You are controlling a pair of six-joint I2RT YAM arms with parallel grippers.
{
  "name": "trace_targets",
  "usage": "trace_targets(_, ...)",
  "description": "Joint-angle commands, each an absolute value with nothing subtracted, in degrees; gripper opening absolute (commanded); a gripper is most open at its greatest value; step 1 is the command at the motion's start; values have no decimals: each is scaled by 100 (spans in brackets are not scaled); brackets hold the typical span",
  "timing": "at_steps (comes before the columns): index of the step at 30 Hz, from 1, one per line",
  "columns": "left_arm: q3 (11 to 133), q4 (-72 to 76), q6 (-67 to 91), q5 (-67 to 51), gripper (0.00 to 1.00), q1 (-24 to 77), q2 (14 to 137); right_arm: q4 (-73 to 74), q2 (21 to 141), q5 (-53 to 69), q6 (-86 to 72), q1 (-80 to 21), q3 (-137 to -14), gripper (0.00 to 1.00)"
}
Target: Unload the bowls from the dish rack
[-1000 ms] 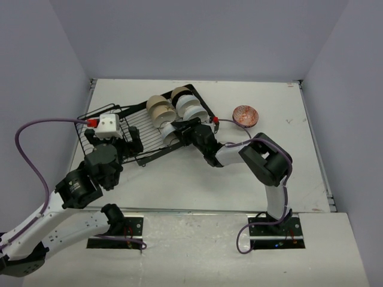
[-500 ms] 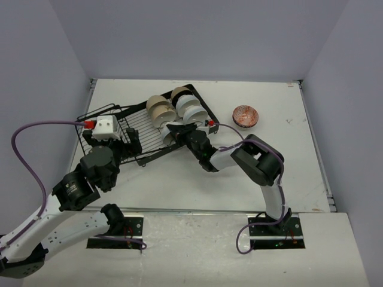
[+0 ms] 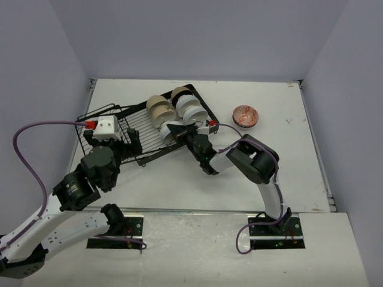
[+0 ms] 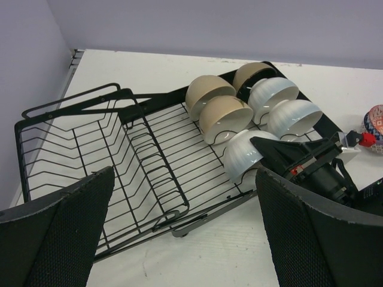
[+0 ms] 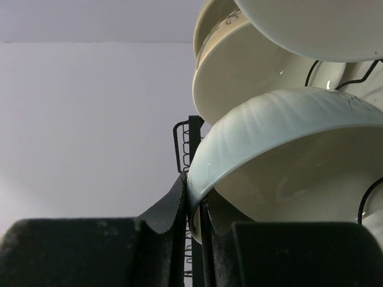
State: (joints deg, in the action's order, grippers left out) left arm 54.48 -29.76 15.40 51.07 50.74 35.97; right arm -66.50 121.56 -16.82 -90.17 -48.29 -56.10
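Next, my right gripper lifts from the rack (image 3: 136,122), turns its bowl upright, lowers it beside the patterned bowl and releases it, since the tabletop space there is bare.
The black wire dish rack (image 3: 136,122) (image 4: 90,149) lies at the table's middle left, with several bowls standing on edge at its right end. Beige bowls (image 3: 159,110) (image 4: 222,113) sit beside white bowls (image 3: 190,107) (image 4: 286,104). My right gripper (image 3: 177,129) (image 5: 192,206) is shut on the rim of the nearest white ribbed bowl (image 3: 169,134) (image 4: 241,153) (image 5: 281,137), one finger inside and one outside. My left gripper (image 3: 129,144) (image 4: 185,239) hangs open over the rack's near edge, holding nothing. A patterned bowl (image 3: 245,116) with a red-brown inside sits on the table right of the rack.
The rack's left end (image 4: 66,128) is a deeper wire basket with nothing in it. Purple walls close in the table on the left, back and right. The right arm's elbow (image 3: 254,158) is raised high, well to the right of the rack.
My right gripper has slid forward onto the nearest white bowl and shut on its rim. The left arm has barely moved and stays open.
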Motion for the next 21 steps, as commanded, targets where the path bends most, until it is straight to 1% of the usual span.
trace_targets(1,5405,-2742,1459,5106,100,5036,3586,-7978,12278,-1583,-8430,-4887,-5625,0)
trace_targets(8,5388,-2716,1441,5098,100,5036,3603,-9043,12525,-775,-7981,-4816,-5836,0)
trace_targets(21,5344,-2610,1406,5045,100,5027,3428,-9431,11901,377,-7287,-4702,-6021,0)
